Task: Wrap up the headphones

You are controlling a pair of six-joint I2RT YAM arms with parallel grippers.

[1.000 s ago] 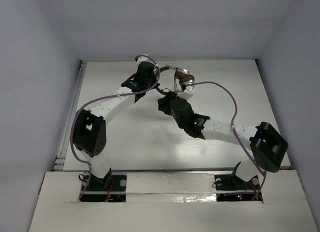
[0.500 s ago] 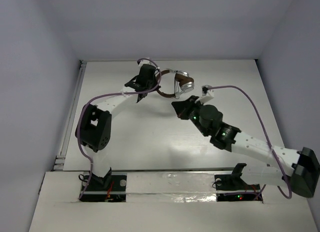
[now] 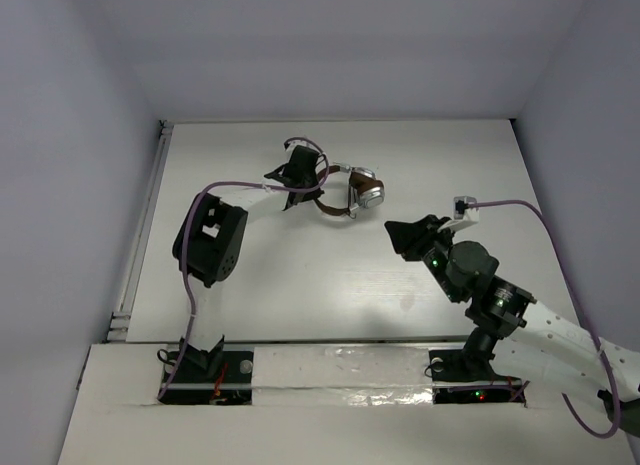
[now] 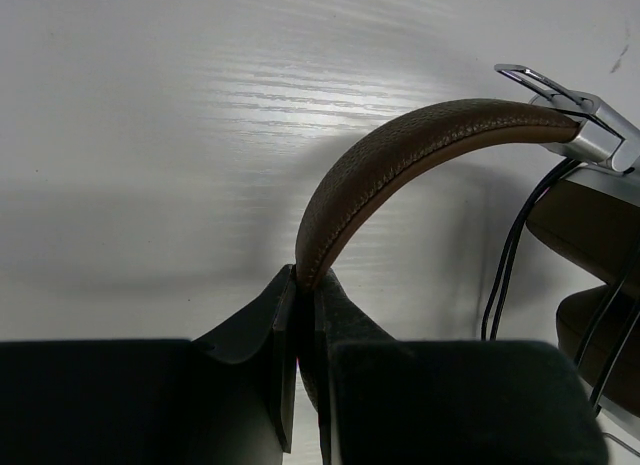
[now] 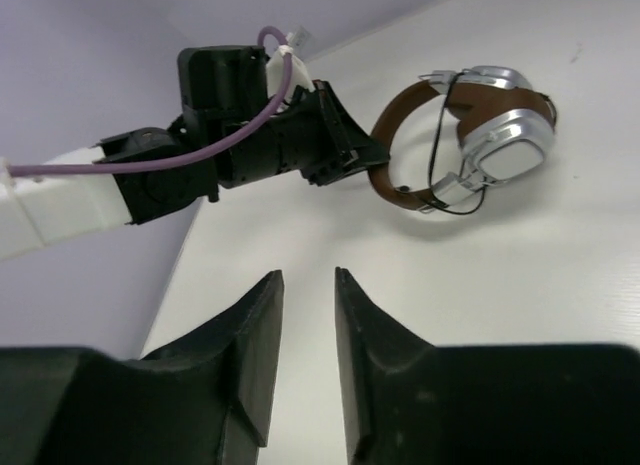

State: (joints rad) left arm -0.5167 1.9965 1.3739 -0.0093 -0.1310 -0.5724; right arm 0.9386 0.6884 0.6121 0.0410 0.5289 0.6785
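Note:
My left gripper lowers the headband [image 4: 400, 155] a little onto the tabletop below and releases it next, because the brown curve still hovers clear of its shadow.
The headphones [image 3: 355, 192] have a brown headband [image 4: 400, 155] and silver earcups [image 5: 505, 145] with brown pads. They are at the far middle of the table. My left gripper [image 3: 312, 182] is shut on the headband, seen up close in the left wrist view [image 4: 305, 278]. The thin dark cord [image 4: 508, 255] hangs beside the earcups and loops across them [image 5: 437, 135]. My right gripper [image 3: 398, 233] is open and empty. It is well away from the headphones, to their near right. Its fingers [image 5: 262, 315] point toward the headphones [image 5: 470, 135].
The purple cable [image 3: 215, 190] runs along the left arm [image 5: 150, 175]. A second purple cable [image 3: 530, 210] arcs over the right arm. A rail [image 3: 140, 225] lines the table's left edge. White walls enclose the table's far and side edges.
My right gripper has drawn back from the headphones toward the near right. My left gripper has lowered the headphones while keeping hold of the headband.

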